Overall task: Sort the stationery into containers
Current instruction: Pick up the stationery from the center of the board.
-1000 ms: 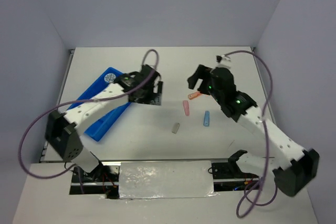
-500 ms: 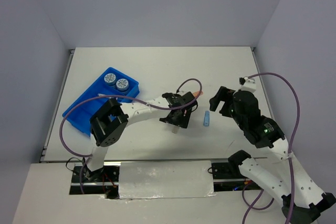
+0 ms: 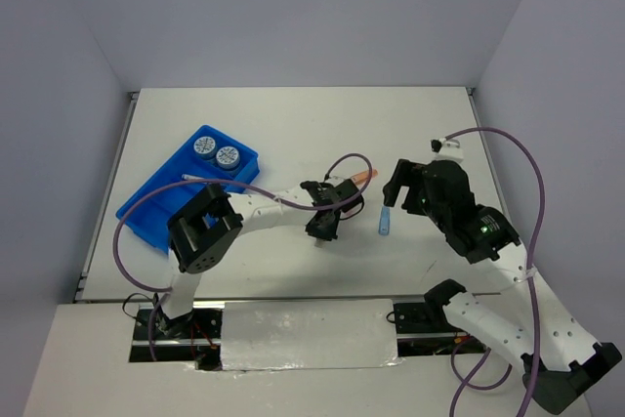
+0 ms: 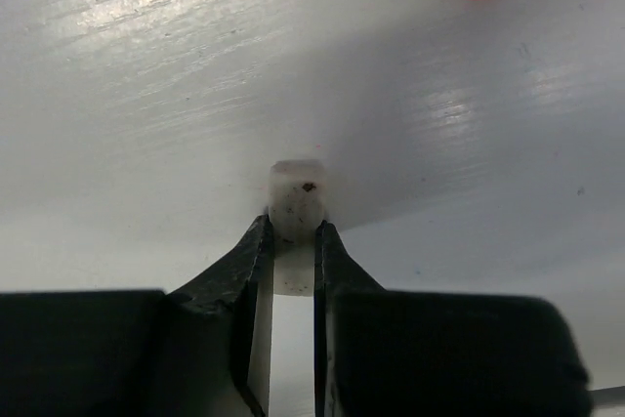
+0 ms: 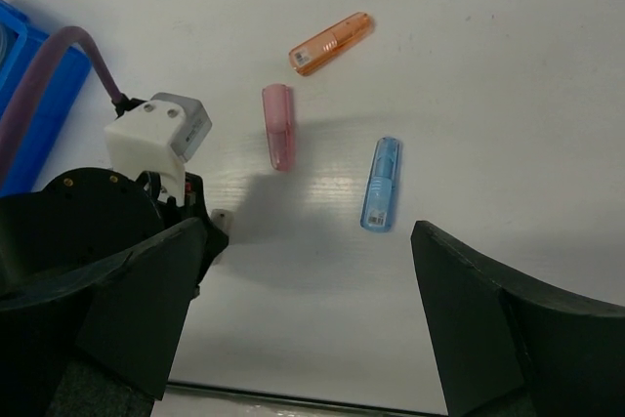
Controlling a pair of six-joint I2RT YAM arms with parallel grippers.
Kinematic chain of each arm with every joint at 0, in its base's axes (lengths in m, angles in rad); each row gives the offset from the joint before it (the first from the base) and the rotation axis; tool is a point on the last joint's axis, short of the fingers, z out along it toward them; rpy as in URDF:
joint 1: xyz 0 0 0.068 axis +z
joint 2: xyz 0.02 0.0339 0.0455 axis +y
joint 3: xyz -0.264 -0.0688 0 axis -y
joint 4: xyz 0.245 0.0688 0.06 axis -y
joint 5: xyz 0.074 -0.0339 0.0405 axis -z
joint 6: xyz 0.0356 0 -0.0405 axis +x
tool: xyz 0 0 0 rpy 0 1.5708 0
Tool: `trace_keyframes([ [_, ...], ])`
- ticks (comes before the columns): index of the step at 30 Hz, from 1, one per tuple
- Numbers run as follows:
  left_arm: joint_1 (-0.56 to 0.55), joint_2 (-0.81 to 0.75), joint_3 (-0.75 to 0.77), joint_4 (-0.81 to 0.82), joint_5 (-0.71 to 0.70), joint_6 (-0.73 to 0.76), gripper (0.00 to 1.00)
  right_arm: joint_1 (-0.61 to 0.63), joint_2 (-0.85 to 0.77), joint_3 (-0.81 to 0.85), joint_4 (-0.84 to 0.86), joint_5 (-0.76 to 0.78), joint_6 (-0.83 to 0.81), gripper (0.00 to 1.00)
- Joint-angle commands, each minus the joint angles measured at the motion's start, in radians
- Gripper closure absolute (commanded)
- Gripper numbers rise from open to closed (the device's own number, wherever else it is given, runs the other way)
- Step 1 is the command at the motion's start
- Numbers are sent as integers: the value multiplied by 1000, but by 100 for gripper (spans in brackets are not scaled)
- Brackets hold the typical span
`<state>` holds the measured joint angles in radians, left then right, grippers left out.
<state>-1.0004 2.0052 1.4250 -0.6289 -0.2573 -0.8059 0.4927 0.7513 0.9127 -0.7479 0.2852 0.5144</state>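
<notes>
Stationery already lies in the blue tray beside the pen, so next my left gripper will rise, shift to the left in the top view and release the grey block there.
My left gripper is shut on a small grey block that rests on the white table; from above this gripper is near the table's middle. The pink capsule lies just beyond it. An orange capsule and a light-blue capsule lie to the right. My right gripper hangs open above the table near the light-blue capsule, holding nothing. The blue tray at the left holds two patterned discs and a thin pen.
The left arm's purple cable loops over the capsules' area. Both arm bases and a foil-covered strip line the near edge. Grey walls close in the table's sides and back.
The left arm swung from the tray to the table's middle and shut its jaws on the grey block. The right arm drew back toward the near right, still open.
</notes>
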Motion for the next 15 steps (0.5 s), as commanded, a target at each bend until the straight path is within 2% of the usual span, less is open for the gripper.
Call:
trace_keyframes([
  [1, -12, -19, -5, -43, -31, -24, 84, -6, 16, 57, 28, -9, -30, 6],
  [4, 57, -135, -12, -185, -131, -62, 90, -8, 29, 63, 38, -15, -43, 6],
  [5, 95, -222, -26, -211, -151, -91, 93, -6, 33, 61, 42, -17, -48, 6],
  [7, 241, -330, -93, -244, -189, -101, 94, -6, 46, 58, 48, -32, -56, 6],
  [8, 355, -444, -128, -250, -215, -95, 93, -8, 54, 55, 59, -38, -60, 6],
  [10, 469, -535, -138, -270, -252, -72, 90, -9, 63, 49, 68, -56, -62, 6],
  [11, 579, -596, -136, -285, -267, -65, 88, -11, 66, 48, 80, -64, -63, 6],
  [13, 690, -629, -146, -269, -270, -23, 82, -11, 80, 45, 91, -81, -60, 6],
  [14, 791, -631, -162, -231, -260, -9, 82, -13, 91, 45, 107, -89, -59, 6],
  [15, 837, -617, -166, -221, -247, 0, 83, -14, 97, 46, 113, -95, -57, 6],
])
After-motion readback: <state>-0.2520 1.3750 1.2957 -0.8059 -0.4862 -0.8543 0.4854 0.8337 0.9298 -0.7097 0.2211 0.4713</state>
